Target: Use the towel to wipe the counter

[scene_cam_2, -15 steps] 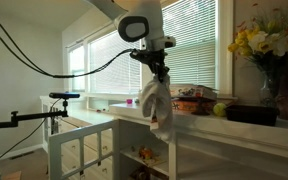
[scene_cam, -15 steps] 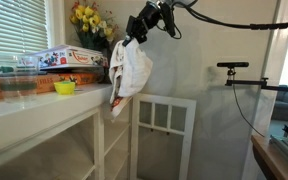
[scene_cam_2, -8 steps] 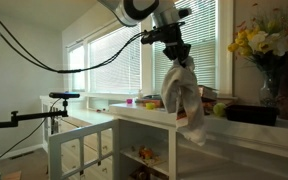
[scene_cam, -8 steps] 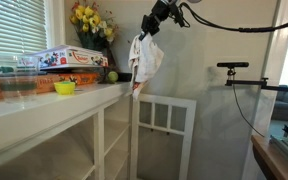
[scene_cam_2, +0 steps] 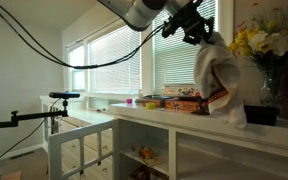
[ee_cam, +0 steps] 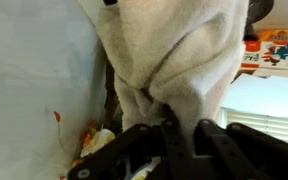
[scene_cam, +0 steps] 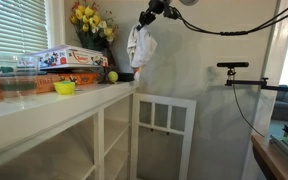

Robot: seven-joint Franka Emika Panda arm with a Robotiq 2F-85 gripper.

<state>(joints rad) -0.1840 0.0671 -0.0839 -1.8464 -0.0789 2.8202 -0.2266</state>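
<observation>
I should move my gripper outward and lay the towel down toward the black tray by the flowers.
My gripper (scene_cam: 145, 19) is shut on a white towel (scene_cam: 140, 47), which hangs from it above the end of the white counter (scene_cam: 44, 103). In an exterior view the gripper (scene_cam_2: 203, 33) holds the towel (scene_cam_2: 219, 82) in front of the flowers. In the wrist view the towel (ee_cam: 174, 55) fills the middle of the picture, pinched between the black fingers (ee_cam: 182, 128). The towel hangs clear of the counter top (scene_cam_2: 154, 113).
On the counter stand a vase of yellow flowers (scene_cam: 90, 20), colourful boxes (scene_cam: 72, 58), a green ball (scene_cam: 112, 76), a yellow cup (scene_cam: 65, 88) and a black tray (scene_cam_2: 250, 115). A white cupboard door (scene_cam: 164, 130) stands by the counter's end. A camera stand (scene_cam: 234, 70) is behind.
The gripper has lifted the towel up from beside the counter's edge and carried it along toward the flowers at the counter's end.
</observation>
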